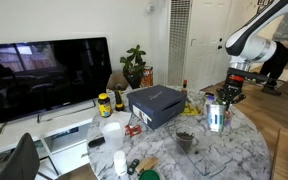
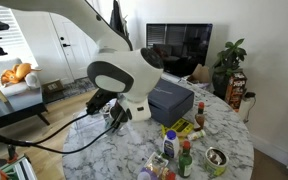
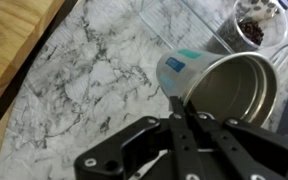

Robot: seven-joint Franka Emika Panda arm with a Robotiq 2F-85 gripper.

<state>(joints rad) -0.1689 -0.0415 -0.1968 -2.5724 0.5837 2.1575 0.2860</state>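
Note:
I need to carry the can in my gripper over the table next, then down into the clear plastic tray. I should release it there, since that spot is empty.
My gripper is shut on the rim of a metal can with a pale blue label. One finger is inside the open mouth and one is outside. The can is upright over the marble table. In an exterior view the gripper is at the far edge of the round table, with the can right under it. In the other exterior view the arm's white body hides the gripper and the can.
A clear cup with dark contents stands just beyond the can. A dark blue box, a small dark cup, white cups, a yellow-lidded jar and bottles crowd the table. The TV and a plant stand behind. The table edge and wooden floor are close.

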